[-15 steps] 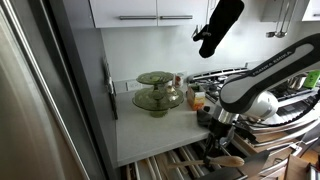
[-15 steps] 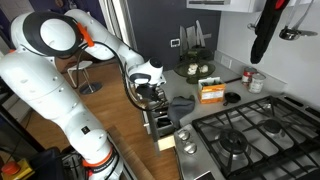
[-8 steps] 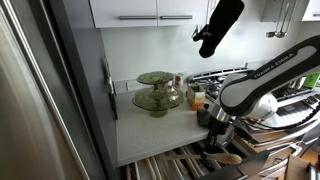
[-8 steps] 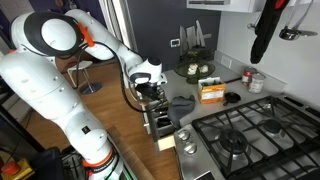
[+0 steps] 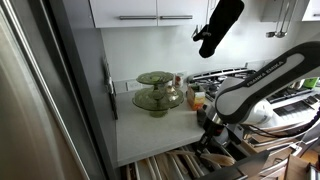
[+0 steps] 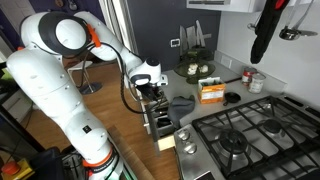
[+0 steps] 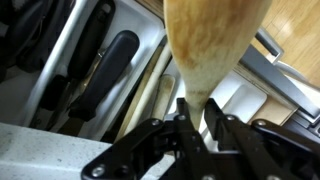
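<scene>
The gripper turns and lowers the spoon [image 5: 226, 158] over the slot of wooden utensils next and releases the spoon's neck, since the spoon hangs at an angle to the dividers.
My gripper [image 7: 200, 108] is shut on the narrow neck of a wooden spoon [image 7: 210, 40], whose broad pale bowl fills the top of the wrist view. It hangs over an open utensil drawer [image 7: 60, 60] that holds black-handled utensils [image 7: 110, 70] in white plastic dividers. In an exterior view the gripper [image 5: 212, 136] is low at the counter's front edge, with the wooden spoon [image 5: 226, 158] just above the open drawer [image 5: 165, 165]. In an exterior view the gripper [image 6: 150, 94] points down over the drawer [image 6: 158, 122].
Green glass stands [image 5: 157, 92] sit on the white counter [image 5: 140, 130]. A gas hob [image 6: 245, 135], an orange box [image 6: 211, 92] and a grey cloth [image 6: 181, 102] lie beside it. A black oven mitt [image 5: 218, 25] hangs above. A steel fridge [image 5: 40, 100] stands alongside.
The arm has moved slightly left over the drawer, taking the spoon with it. The grip is unchanged.
</scene>
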Controlling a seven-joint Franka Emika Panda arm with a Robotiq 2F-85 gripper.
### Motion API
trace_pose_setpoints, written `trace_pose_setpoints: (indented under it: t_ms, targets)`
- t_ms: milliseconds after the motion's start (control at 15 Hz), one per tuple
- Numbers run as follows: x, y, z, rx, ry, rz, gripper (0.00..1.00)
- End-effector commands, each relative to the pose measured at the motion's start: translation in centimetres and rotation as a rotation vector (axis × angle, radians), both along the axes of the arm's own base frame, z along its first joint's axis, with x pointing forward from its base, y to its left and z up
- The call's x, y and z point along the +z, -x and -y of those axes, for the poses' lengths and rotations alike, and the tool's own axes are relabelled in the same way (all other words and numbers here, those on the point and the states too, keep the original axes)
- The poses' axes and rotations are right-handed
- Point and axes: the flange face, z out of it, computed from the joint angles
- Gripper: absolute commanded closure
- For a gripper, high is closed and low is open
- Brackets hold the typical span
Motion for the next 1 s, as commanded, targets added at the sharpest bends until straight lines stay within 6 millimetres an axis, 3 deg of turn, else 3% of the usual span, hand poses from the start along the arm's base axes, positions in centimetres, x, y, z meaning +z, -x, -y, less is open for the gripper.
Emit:
trace_pose_setpoints:
  t_ms: [0, 933]
  targets:
    - [-1.6, -0.8, -0.7, -0.075, 0.013, -0.036, 0.94]
    - [-3.9, -4.2, -0.7, -0.308, 0.029, 0.051, 0.94]
